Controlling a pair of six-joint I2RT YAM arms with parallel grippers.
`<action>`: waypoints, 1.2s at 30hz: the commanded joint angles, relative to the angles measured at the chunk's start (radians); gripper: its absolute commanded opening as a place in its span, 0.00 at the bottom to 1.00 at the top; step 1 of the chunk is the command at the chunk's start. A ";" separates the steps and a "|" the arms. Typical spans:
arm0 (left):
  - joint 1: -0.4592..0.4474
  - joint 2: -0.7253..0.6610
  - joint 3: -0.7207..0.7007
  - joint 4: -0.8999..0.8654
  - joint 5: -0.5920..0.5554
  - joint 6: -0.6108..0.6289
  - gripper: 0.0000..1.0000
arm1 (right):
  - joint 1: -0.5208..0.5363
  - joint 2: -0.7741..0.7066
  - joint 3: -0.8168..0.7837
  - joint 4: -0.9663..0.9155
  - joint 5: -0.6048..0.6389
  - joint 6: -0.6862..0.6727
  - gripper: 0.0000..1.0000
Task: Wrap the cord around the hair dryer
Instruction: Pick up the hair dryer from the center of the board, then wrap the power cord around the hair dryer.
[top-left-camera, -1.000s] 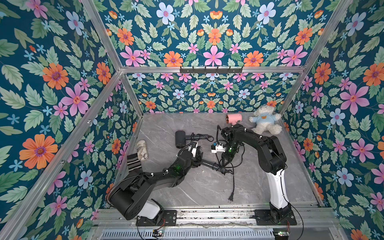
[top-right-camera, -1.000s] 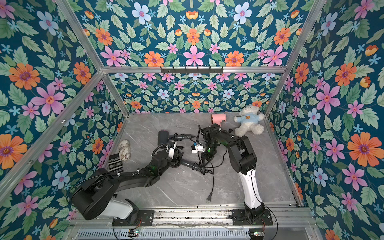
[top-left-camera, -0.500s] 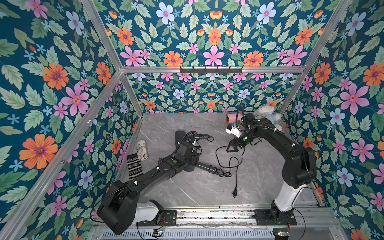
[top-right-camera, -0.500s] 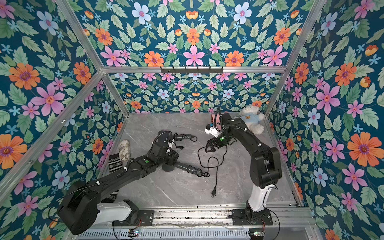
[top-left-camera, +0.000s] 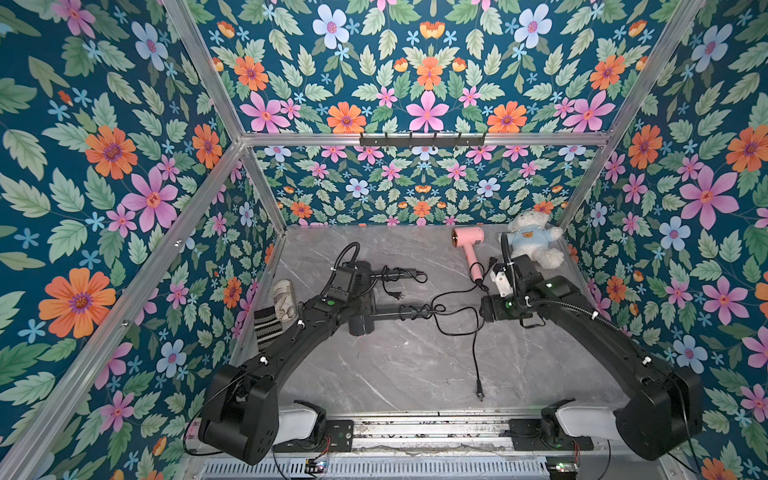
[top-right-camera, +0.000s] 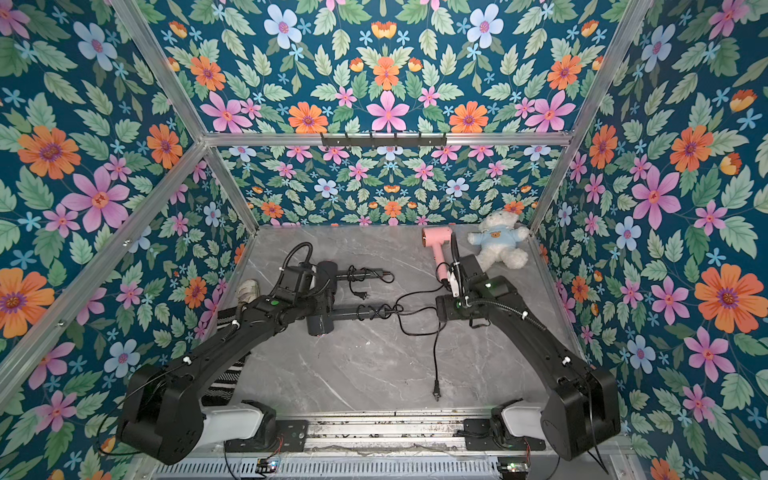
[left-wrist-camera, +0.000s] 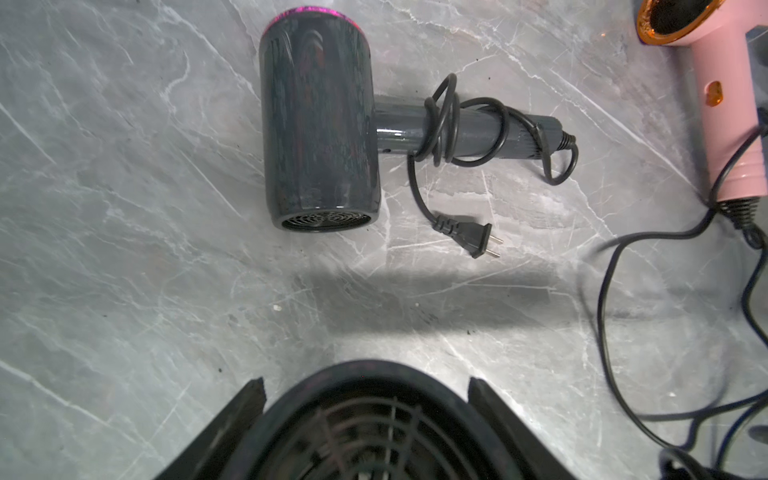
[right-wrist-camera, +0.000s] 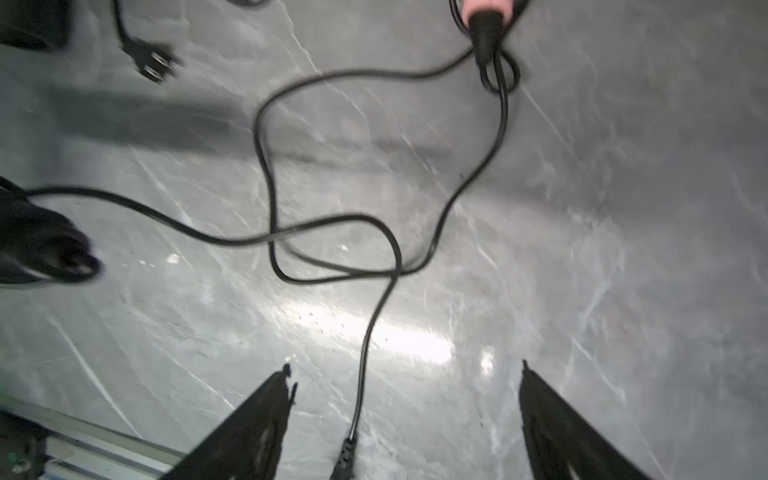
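My right gripper will move back and come down onto the black plug, because the cord's loose end lies near the front, closer to my base.
My left gripper is shut on the barrel of a dark hair dryer. The left wrist view has the barrel's grille filling the space between my fingers. The dryer's handle points right, with a few crossed turns of cord on it. From the handle's end the loose black cord loops over the floor and ends in a plug near the front. My right gripper hangs open beside those loops. In the right wrist view the cord lies on the floor between its spread fingers.
Behind the held dryer lies another dark dryer with its cord wound on the handle. A pink dryer and its loose cord lie at the back right, beside a white teddy bear. A patterned roll and striped cloth sit by the left wall.
My right gripper opened, swung from the dryer's handle up towards the pink dryer, and now hangs raised beside the cord loops. The left arm drew the held dryer leftward.
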 joint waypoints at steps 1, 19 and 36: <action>0.021 0.010 0.020 0.010 -0.025 -0.058 0.00 | 0.075 0.008 -0.039 -0.066 0.146 0.184 0.90; 0.058 0.059 0.060 0.055 -0.040 -0.099 0.00 | 0.447 0.156 -0.234 -0.112 -0.005 0.531 0.55; 0.059 0.087 0.057 0.079 -0.039 -0.122 0.00 | 0.496 0.246 -0.301 0.007 -0.064 0.559 0.28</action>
